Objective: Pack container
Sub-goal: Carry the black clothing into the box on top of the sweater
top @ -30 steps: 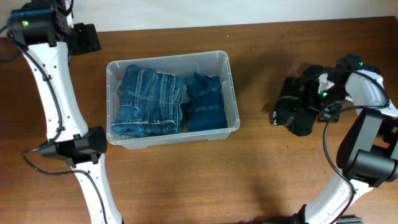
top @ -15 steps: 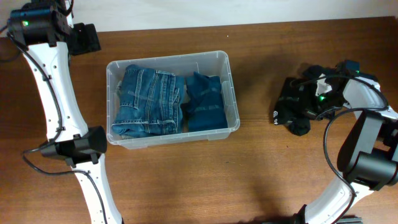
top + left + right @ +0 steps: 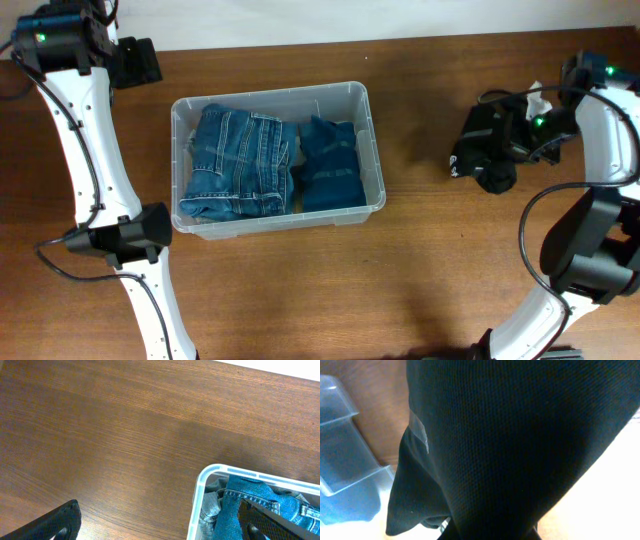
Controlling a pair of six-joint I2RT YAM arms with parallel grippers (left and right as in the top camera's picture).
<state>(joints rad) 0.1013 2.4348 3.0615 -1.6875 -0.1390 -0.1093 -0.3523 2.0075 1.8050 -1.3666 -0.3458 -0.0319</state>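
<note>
The right gripper lifts the black garment over the container's rim next, then lowers it onto the darker blue garment (image 3: 331,165), since that rim stands between them.
The clear plastic container (image 3: 375,150) stands left of the table's middle. It holds folded light blue jeans (image 3: 237,165) and a darker blue folded garment (image 3: 328,165). At the right, my right gripper (image 3: 522,138) is shut on a black garment (image 3: 487,155), which hangs bunched just above the table. That black garment (image 3: 510,435) fills the right wrist view and hides the fingers, with a corner of the container (image 3: 340,460) at the left. My left gripper (image 3: 140,62) is open by the container's far left corner. In its wrist view the container's rim (image 3: 199,490) and the jeans (image 3: 250,505) show.
Bare brown wood lies between the container and the black garment. A pale wall runs along the table's far edge (image 3: 400,20). My left arm's white links (image 3: 90,150) stretch down the table's left side, and my right arm (image 3: 600,200) curves along the right edge.
My right gripper has shut on the black garment and moved up and toward the far right. The garment has left the table and now hangs bunched. The left arm has not moved.
</note>
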